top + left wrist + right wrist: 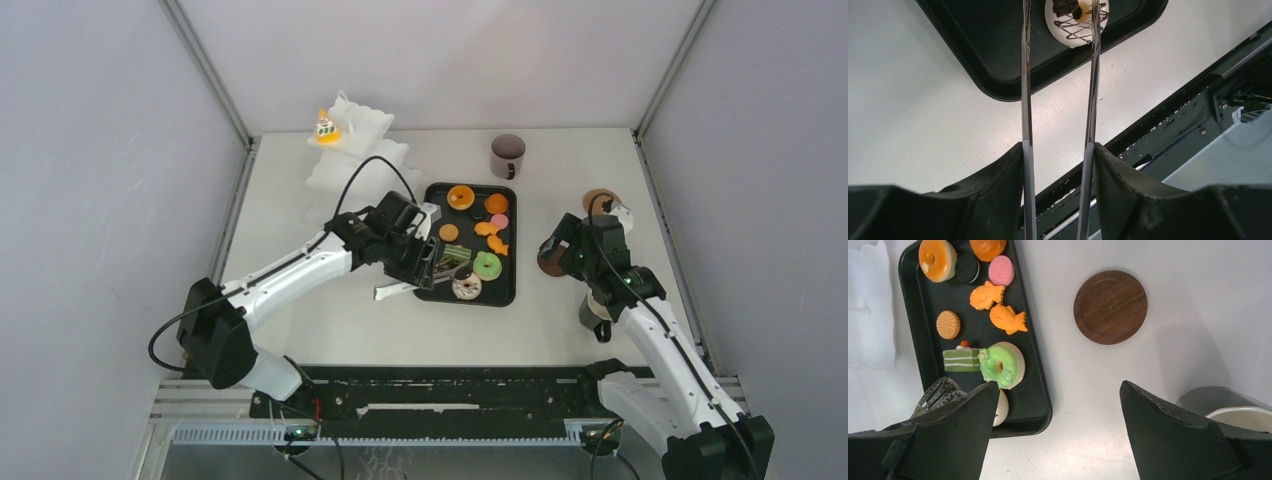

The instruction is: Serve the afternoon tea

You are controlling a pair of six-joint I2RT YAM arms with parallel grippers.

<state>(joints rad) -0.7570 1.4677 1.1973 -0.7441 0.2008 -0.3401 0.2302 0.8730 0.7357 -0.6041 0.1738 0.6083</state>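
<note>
The white chocolate-drizzled pastry [1073,31] is below my left gripper and a little back of it, so I need to move my left gripper down and slightly back to squeeze the tongs [1025,100] around it.
My left gripper [425,255] holds metal tongs [1025,100], whose two arms reach over the black tray [505,295]. Their tips are beside a white chocolate-drizzled pastry [1075,20] at the tray's near end. Several pastries lie on the tray: a green doughnut [1000,364], a green cake slice [962,360], orange fish cakes [1007,319], a cookie [948,324] and an orange doughnut [937,259]. My right gripper [1058,390] is open and empty above bare table right of the tray. One mug [1228,405] stands by its right finger. A second mug [507,155] stands at the back.
A white tiered stand [355,150] at the back left carries a yellow cake [325,128] on top. A wooden coaster [1110,306] lies right of the tray and another [601,197] lies further back. The black rail [1198,115] runs along the near table edge.
</note>
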